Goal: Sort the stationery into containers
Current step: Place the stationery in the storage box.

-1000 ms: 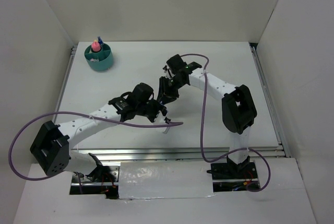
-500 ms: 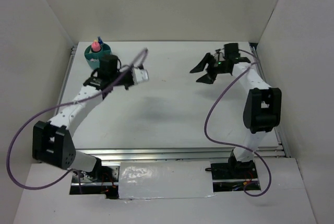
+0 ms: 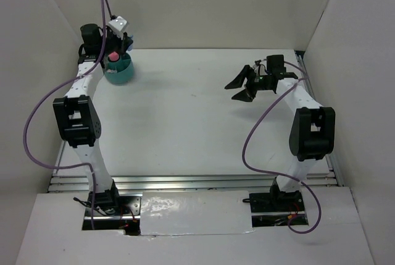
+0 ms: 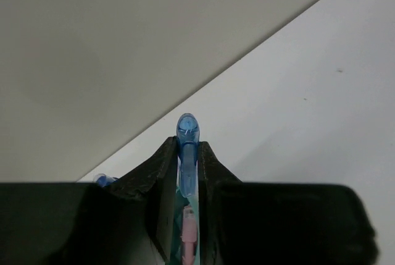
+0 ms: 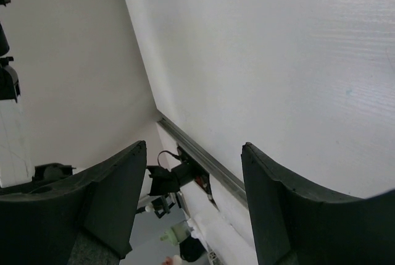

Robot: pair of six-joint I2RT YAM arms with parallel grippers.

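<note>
My left gripper still holds the pen (image 4: pixel 187 130) above the tub's rim and should lower it down inside the teal tub's opening (image 4: pixel 179 231) and let it go.
The teal tub (image 3: pixel 117 72) stands at the far left corner of the table with a pink item (image 3: pixel 113 59) upright in it. My left gripper (image 3: pixel 123 45) hangs just above the tub. In the left wrist view the left gripper (image 4: pixel 187 146) is shut on a translucent blue pen (image 4: pixel 187 130), whose tip sticks out past the fingertips. Below it, between the jaws, I see a pink item (image 4: pixel 188 235) and a sliver of teal. My right gripper (image 3: pixel 239 87) is open and empty over the right half of the table, and the right wrist view (image 5: pixel 191 154) shows nothing between its jaws.
White walls enclose the table on three sides, and the tub sits close to the back and left walls. A metal rail (image 3: pixel 315 110) runs along the table's right edge. A small blue thing (image 4: pixel 103 180) shows left of the left fingers.
My left arm has swung from the table's middle to the far left corner, above the tub, carrying the blue pen. My right arm pulled back to the right, then held still, open.
</note>
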